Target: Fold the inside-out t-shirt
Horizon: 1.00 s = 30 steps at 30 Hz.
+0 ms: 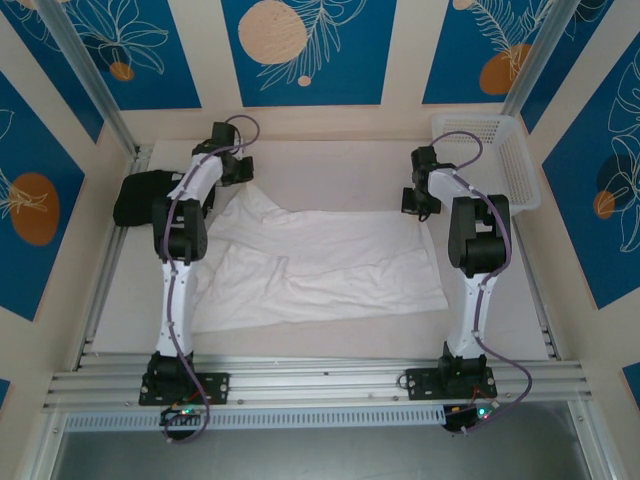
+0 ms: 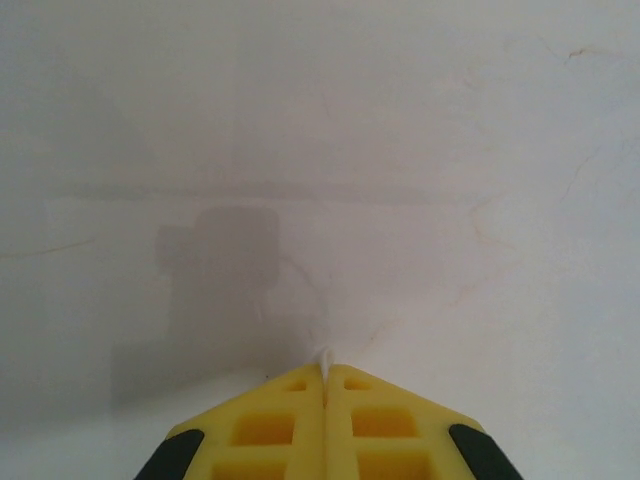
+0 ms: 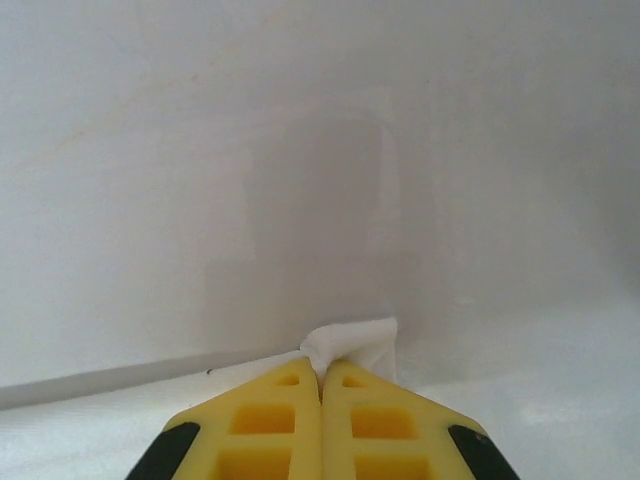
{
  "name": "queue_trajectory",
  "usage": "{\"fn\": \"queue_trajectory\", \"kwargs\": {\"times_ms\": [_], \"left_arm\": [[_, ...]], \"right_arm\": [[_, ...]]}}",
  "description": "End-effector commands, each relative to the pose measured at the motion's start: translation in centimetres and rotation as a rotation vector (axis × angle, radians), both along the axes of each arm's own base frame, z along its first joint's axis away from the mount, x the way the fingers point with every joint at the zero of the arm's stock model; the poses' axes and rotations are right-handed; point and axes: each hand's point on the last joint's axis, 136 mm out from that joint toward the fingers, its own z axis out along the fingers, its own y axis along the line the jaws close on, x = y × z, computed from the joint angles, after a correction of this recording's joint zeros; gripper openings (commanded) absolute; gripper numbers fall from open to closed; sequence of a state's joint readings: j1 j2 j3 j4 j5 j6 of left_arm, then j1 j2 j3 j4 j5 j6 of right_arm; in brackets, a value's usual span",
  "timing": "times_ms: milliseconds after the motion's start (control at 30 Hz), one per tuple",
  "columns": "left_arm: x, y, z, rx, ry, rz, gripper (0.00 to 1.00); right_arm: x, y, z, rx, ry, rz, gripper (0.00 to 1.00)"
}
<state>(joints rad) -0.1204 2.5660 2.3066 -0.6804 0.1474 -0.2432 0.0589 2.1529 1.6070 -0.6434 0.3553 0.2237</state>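
My right gripper lifts the t-shirt's bunched fold back over the t-shirt's spread body next, then lowers it, since that body lies back from my right gripper.
The inside-out t-shirt is plain white and lies spread and wrinkled across the middle of the table. My left gripper is at the shirt's far left corner. In the left wrist view its yellow jaws are pressed together with a thin sliver of the t-shirt pinched at the tips of the left gripper. My right gripper is at the far right corner. In the right wrist view the right gripper is shut on a bunched fold of the t-shirt.
A black folded garment lies at the far left beside the left arm. A white plastic basket stands at the far right. Metal rails run along the table's near edge.
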Motion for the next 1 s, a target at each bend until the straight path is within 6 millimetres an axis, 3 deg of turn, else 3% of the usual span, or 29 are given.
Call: {"fn": "queue_trajectory", "kwargs": {"times_ms": [0,267,533,667,967], "left_arm": [[-1.1,-0.5,6.0,-0.012,-0.056,-0.025,0.0],[-8.3,-0.4,14.0,-0.085,-0.164,-0.01,0.0],[-17.2,-0.4,18.8,-0.193,-0.198,-0.005,0.0],[-22.0,0.3,19.9,-0.18,-0.19,-0.009,0.0],[-31.0,1.5,17.8,-0.154,-0.051,-0.031,0.0]], "right_arm": [[-0.1,-0.1,1.8,0.0,-0.026,0.026,0.04],[-1.6,0.3,5.9,0.012,-0.112,0.035,0.04],[-5.5,1.2,9.9,0.082,-0.175,0.015,0.04],[-7.8,1.3,11.0,0.103,-0.185,0.003,0.03],[-12.2,0.1,9.9,0.094,-0.131,-0.058,0.04]]}}
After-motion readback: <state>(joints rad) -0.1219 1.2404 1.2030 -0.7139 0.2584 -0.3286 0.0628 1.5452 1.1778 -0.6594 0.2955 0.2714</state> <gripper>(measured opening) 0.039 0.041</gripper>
